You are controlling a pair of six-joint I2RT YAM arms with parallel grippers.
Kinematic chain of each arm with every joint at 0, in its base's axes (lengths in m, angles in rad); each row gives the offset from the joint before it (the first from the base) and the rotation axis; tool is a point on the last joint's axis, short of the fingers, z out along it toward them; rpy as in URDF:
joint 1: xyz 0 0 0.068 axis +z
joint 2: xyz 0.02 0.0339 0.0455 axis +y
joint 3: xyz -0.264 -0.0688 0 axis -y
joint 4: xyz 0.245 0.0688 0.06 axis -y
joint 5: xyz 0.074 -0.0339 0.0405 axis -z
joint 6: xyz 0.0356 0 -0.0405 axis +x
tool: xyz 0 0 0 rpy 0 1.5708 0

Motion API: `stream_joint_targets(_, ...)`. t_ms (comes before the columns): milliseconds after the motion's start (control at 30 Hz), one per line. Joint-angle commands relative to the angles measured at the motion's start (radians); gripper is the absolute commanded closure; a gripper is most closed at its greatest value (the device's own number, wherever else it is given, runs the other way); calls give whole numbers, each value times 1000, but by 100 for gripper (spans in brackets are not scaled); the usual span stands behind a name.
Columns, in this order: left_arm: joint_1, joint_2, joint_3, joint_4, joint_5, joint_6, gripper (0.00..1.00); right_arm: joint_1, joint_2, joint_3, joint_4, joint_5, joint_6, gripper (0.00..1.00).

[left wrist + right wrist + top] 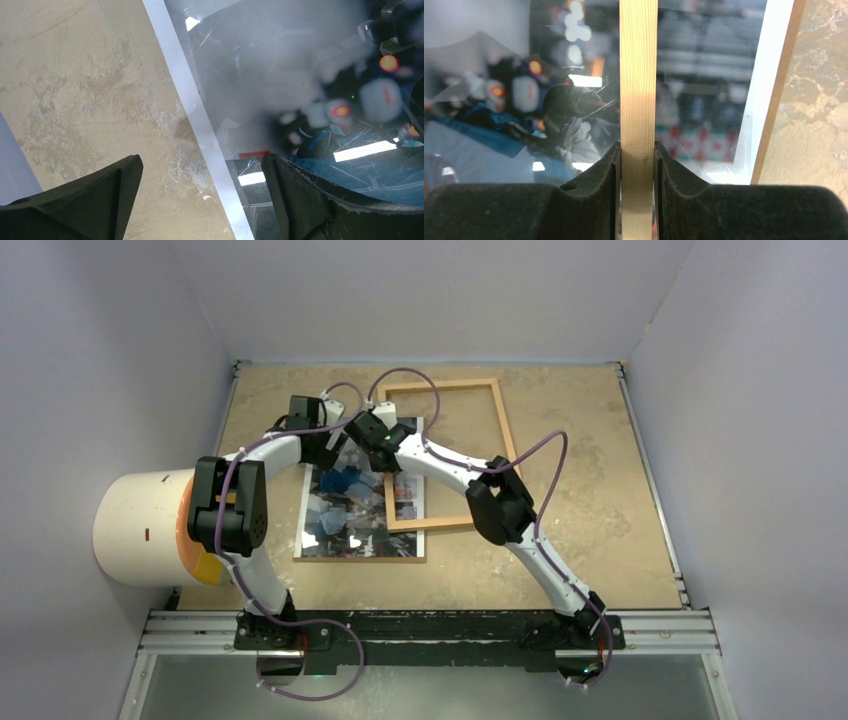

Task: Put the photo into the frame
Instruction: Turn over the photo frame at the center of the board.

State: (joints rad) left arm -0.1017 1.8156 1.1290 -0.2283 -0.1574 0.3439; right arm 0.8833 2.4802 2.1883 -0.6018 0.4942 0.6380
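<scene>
The right gripper will next swing the bar up and let go of it high above the table, with the frame standing on its opposite side, because the frame has to be turned over.
The photo (345,515) lies face up left of the table's middle, on a brown backing board whose edge (360,559) shows along its near side. The light-wood frame (505,445) lies to its right, and its left rail crosses the photo's right part. My right gripper (385,447) is shut on that left rail (638,75), with the photo (499,150) showing beneath. My left gripper (325,440) is open and empty. Its jaws straddle the photo's white left border (200,115). The glossy print (280,75) lies under the right finger and bare table under the left one.
A white cylinder with an orange end (140,528) stands at the table's left edge beside my left arm. Grey walls close in the table on three sides. A metal rail (430,625) runs along the near edge. The backing board's brown edge (774,100) shows beside the photo.
</scene>
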Motion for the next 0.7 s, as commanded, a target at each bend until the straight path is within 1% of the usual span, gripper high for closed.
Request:
stream_joint_targets(0, -3, -7, 47, -42, 6, -12, 2, -1, -211, 29, -23, 13, 44, 100)
stream_joint_targets(167, -3, -30, 78, -90, 26, -29, 2, -34, -339, 20, -29, -46, 78, 100)
stream_joint_targets(333, -2, -61, 85, -108, 35, -28, 3, -110, -459, -23, -34, -201, 146, 100)
stream_joint_targets(400, -3, -66, 106, -136, 42, -34, 4, -150, -519, -65, -9, -278, 173, 100)
stream_joint_targets(500, -3, -83, 121, -157, 57, -43, 4, -195, -598, -137, 72, -389, 203, 100)
stream_joint_targets(667, -1, -114, 152, -182, 92, -75, 4, -237, -673, -162, 138, -542, 222, 100)
